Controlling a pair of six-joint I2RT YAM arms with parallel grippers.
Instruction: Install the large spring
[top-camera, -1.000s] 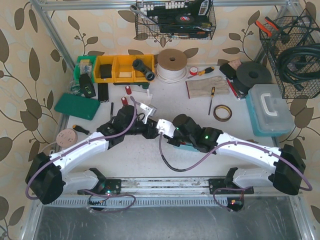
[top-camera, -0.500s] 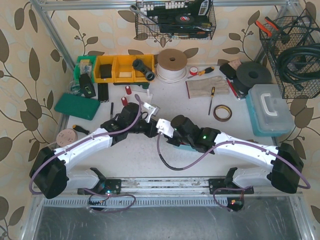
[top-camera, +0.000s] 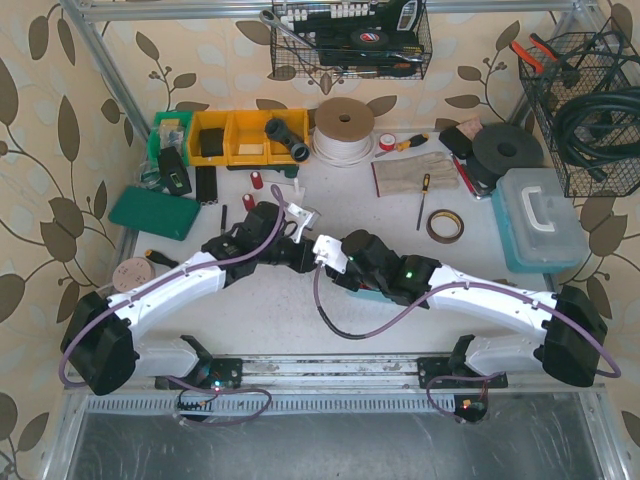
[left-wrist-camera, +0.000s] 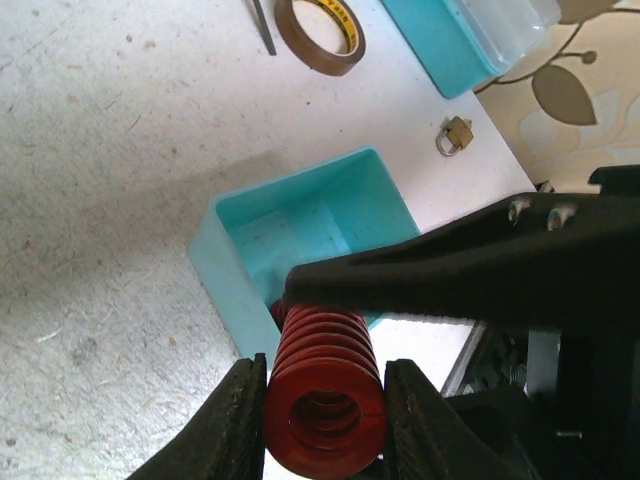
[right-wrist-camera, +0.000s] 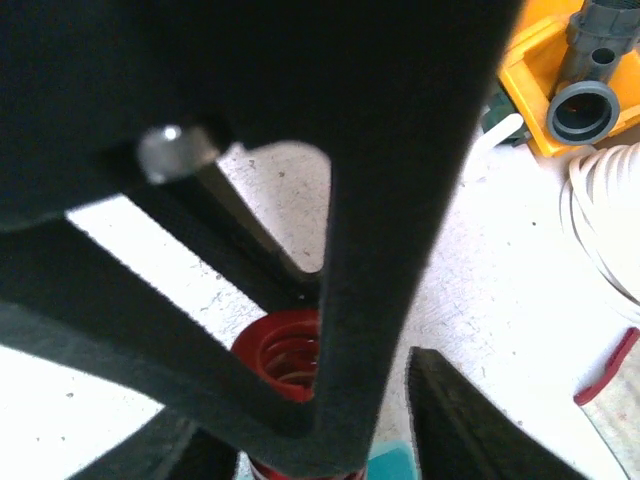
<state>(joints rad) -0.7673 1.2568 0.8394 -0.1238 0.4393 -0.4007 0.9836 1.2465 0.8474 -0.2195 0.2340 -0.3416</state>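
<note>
My left gripper carries the spring (left-wrist-camera: 325, 390) outward next, lowers it over the white peg by the yellow bins and releases it, since that peg stands bare.
The large spring (left-wrist-camera: 325, 390) is a red coil, held end-on between my left gripper's (left-wrist-camera: 325, 372) two black fingers. It hangs over the near wall of an open teal box (left-wrist-camera: 300, 235). One black finger (left-wrist-camera: 470, 265) of my right gripper lies across the spring's far part. In the right wrist view the spring (right-wrist-camera: 280, 355) shows from its other end, partly hidden by the left gripper's fingers. My right gripper (right-wrist-camera: 310, 400) has its jaws wide apart on either side of the spring. In the top view both grippers meet at the table's middle (top-camera: 308, 252), with the teal box (top-camera: 362, 292) under the right arm.
A tape roll (left-wrist-camera: 320, 35), a small padlock (left-wrist-camera: 455, 133) and a teal case (left-wrist-camera: 470, 40) lie beyond the box. Yellow bins (top-camera: 245, 137), a wire spool (top-camera: 343, 130), a screwdriver (top-camera: 423, 200) and a green pad (top-camera: 155, 212) sit at the back.
My left arm has moved only slightly, bringing its gripper to the spring that the right gripper held out. The right arm has shifted slightly left.
</note>
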